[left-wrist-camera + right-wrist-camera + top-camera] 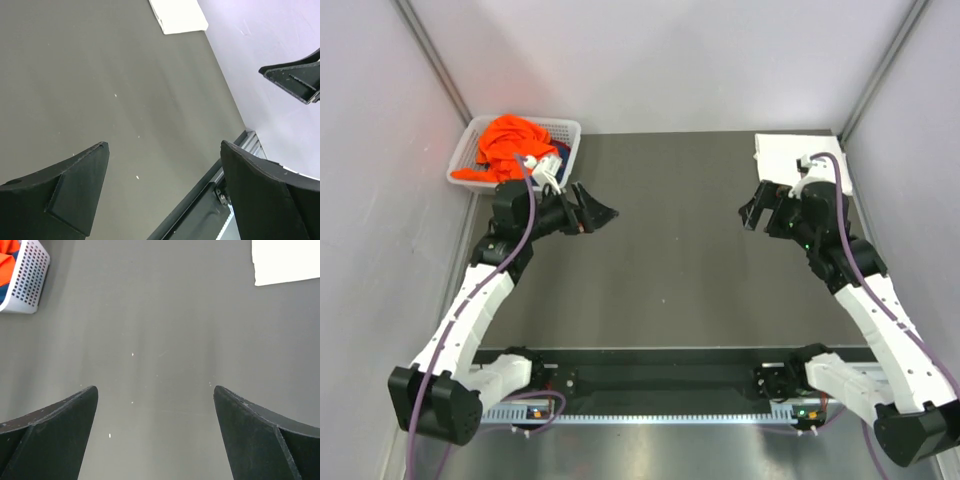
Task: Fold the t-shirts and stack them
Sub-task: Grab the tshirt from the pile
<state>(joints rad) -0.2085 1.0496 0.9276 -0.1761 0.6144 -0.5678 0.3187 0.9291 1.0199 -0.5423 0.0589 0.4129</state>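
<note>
I will move my left gripper outward and to the left in the top view, then down onto the orange t-shirt [510,141] and close it, because the t-shirt is lying crumpled in the basket.
A crumpled orange t-shirt [510,141] lies in a white perforated basket [470,150] at the back left, with a bit of dark blue cloth beside it. A folded white t-shirt [790,152] lies flat at the back right of the dark table; it also shows in the left wrist view [179,15] and the right wrist view [285,261]. My left gripper [598,212] is open and empty, just right of the basket above the table. My right gripper [756,208] is open and empty, just in front of the white t-shirt.
The dark grey table mat [670,250] spans the middle. Light walls close in on both sides and the back. A black rail [660,378] with the arm bases runs along the near edge. The basket corner shows in the right wrist view [25,280].
</note>
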